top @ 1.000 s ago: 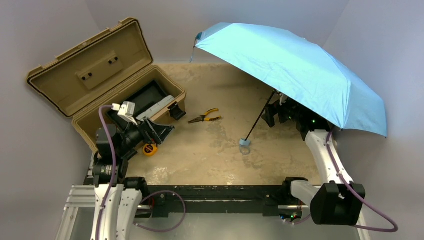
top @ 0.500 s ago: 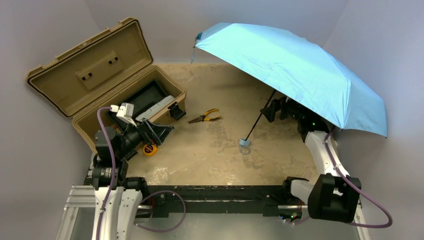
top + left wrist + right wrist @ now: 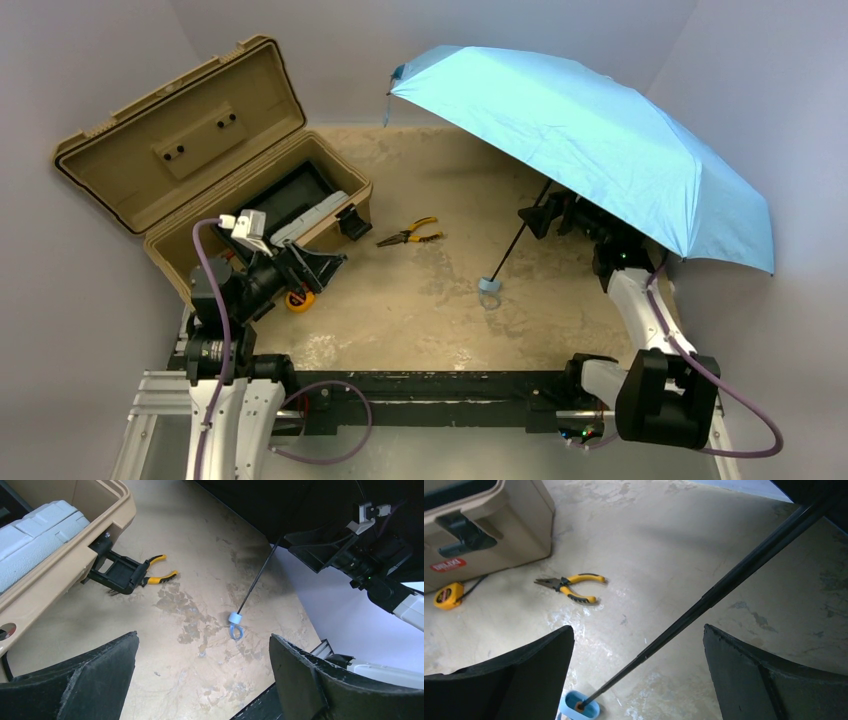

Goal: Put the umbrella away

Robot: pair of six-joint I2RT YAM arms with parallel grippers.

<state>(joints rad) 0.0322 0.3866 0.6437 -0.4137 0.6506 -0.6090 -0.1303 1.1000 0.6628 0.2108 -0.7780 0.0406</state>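
The black stem's upper part [image 3: 546, 187] [image 3: 760, 559] lies outward of the right gripper and slants across its wrist view, so the right gripper will next move outward and turn its fingers to straddle it.
The umbrella stands open, its sky-blue canopy [image 3: 590, 140] tilted over the right half of the table. Its thin black shaft [image 3: 515, 242] slants down to the small blue handle [image 3: 489, 285], which rests on the table with its wrist loop. My right gripper [image 3: 530, 215] is open under the canopy, at the upper shaft. In the right wrist view the shaft [image 3: 724, 585] crosses between the spread fingers without touching them, and the handle [image 3: 581, 706] lies below. My left gripper [image 3: 325, 262] is open and empty beside the case, and its view shows the handle [image 3: 234, 618].
An open tan case [image 3: 190, 150] stands at the back left with a grey-white box [image 3: 310, 212] inside. Yellow-handled pliers [image 3: 410, 235] lie mid-table. A yellow tape measure [image 3: 299, 298] lies at the case's front corner. The canopy overhangs the right arm.
My right gripper has turned and risen slightly under the canopy, beside the shaft. My left arm has drawn back slightly. The umbrella has not moved.
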